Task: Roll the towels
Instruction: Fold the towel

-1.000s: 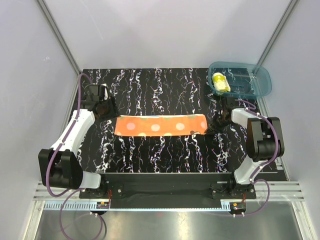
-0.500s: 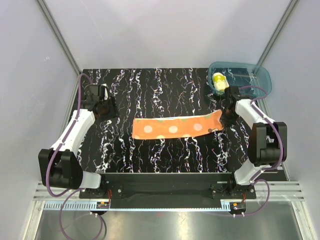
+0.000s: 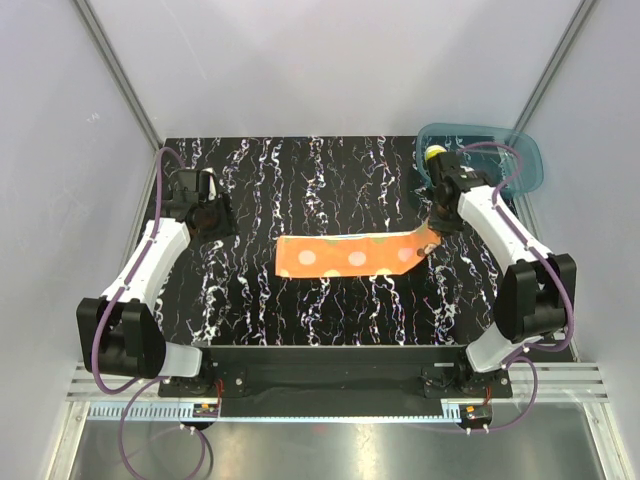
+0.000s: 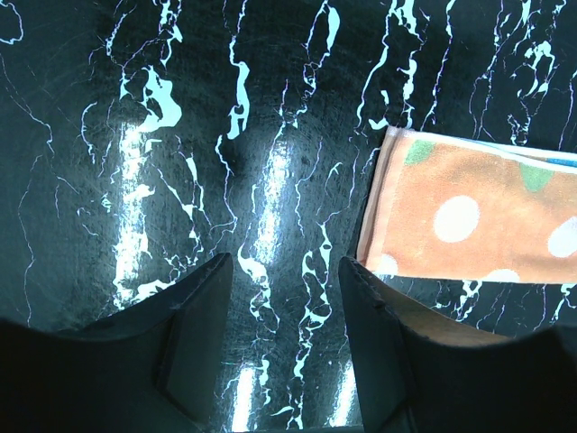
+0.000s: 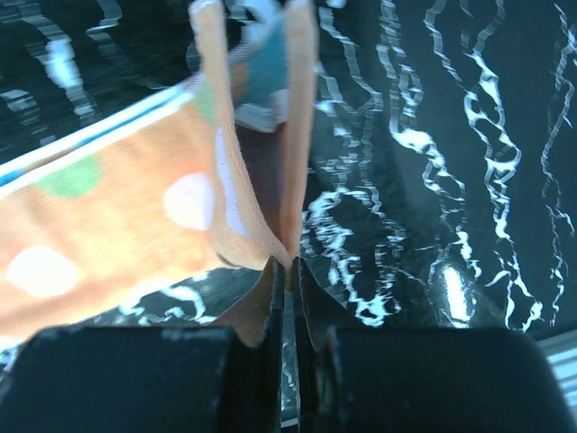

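My right gripper carries the towel's lifted end over onto the towel's flat end (image 3: 296, 257) next, left in the top view, doubling the towel, and releases.
The orange towel (image 3: 345, 257) with pale dots lies as a long strip on the black marbled table (image 3: 300, 180). My right gripper (image 3: 433, 226) is shut on the towel's right end and holds that end lifted and folded; the right wrist view shows the cloth (image 5: 108, 234) pinched between the closed jaws of the gripper (image 5: 290, 271). My left gripper (image 3: 212, 218) is open and empty, to the left of the strip; in its wrist view the gripper (image 4: 284, 289) hangs over bare table with the towel's left end (image 4: 469, 216) apart at the right. The yellow towel (image 3: 436, 154) lies rolled in the teal bin (image 3: 525, 165), partly hidden by the right arm.
The teal bin stands at the table's back right corner, just behind the right wrist. White walls and metal frame posts enclose the table on three sides.
My right gripper has moved back and to the right, towards the bin, pulling the orange towel with it and lifting its right end. The left arm has not moved.
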Controlling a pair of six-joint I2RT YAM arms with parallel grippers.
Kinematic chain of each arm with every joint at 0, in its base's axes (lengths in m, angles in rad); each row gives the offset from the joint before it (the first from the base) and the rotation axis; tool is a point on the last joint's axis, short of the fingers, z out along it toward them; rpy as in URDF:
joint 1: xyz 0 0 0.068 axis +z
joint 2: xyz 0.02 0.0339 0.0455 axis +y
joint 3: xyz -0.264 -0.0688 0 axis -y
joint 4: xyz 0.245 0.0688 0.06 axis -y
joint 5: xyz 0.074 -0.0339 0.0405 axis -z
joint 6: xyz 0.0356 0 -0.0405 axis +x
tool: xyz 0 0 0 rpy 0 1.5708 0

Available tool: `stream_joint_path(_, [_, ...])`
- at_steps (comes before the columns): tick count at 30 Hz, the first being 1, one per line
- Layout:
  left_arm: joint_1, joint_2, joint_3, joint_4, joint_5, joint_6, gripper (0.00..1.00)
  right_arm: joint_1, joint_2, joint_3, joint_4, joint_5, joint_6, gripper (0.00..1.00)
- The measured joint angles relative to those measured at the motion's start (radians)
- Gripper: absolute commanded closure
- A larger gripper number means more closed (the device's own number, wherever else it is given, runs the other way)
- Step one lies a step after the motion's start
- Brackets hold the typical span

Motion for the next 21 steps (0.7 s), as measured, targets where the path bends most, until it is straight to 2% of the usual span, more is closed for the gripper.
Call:
stream_joint_path(9, [0.0,0.0,0.0,-0.002,-0.004,0.0,0.44,0.214,0.03,0.164,-0.069,0.023,0.028,1.0])
stream_joint_path(21, [0.0,-0.008,0.0,-0.002,-0.011,0.0,0.44,0.451,0.211,0.36,-0.129,0.023,0.099,1.0])
